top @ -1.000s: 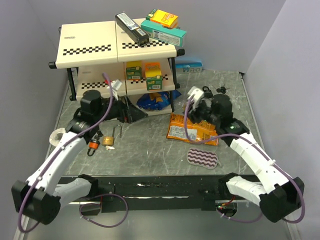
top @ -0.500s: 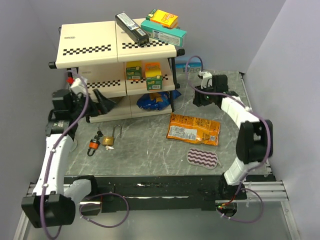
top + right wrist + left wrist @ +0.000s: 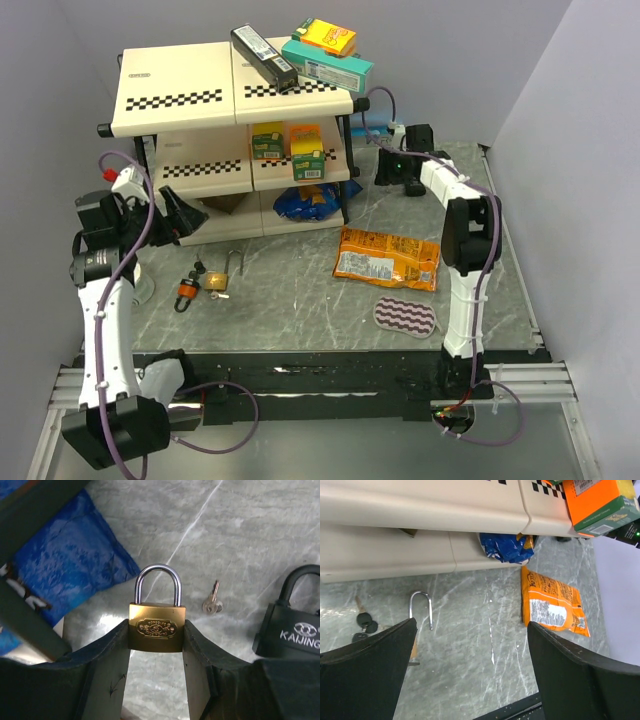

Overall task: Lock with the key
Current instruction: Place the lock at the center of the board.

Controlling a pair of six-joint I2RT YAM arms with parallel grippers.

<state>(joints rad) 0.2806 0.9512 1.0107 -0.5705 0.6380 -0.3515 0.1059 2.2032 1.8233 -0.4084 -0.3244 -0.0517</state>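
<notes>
The small brass padlock already has its shackle [image 3: 420, 609] closed. Next, my right gripper will lower the padlock onto the tabletop between the blue bag and the silver key and let go of it there.
My right gripper [image 3: 156, 630] is shut on a small brass padlock [image 3: 157, 628] with its silver shackle closed, held just above the table. A small silver key [image 3: 212, 603] lies beyond it, and a black padlock [image 3: 292, 627] is to the right. In the top view the right gripper [image 3: 398, 168] is at the back right beside the shelf. A second brass padlock [image 3: 218, 281] with an open shackle [image 3: 420, 609] lies at front left, next to black-headed keys [image 3: 364, 622] and an orange tag [image 3: 186, 291]. My left gripper [image 3: 186, 214] [image 3: 472, 630] is open and empty, raised behind that padlock.
A cream three-tier shelf [image 3: 180, 92] with boxes stands at the back. A blue bag [image 3: 305, 203] lies on its bottom tier. An orange snack bag [image 3: 388, 258] and a striped pad [image 3: 406, 316] lie mid-right. The table's front edge [image 3: 320, 352] is near.
Both arms have swung away from the middle. The left gripper has gone left and back from the brass padlock. The right gripper has gone from over the snack bag to the back right corner.
</notes>
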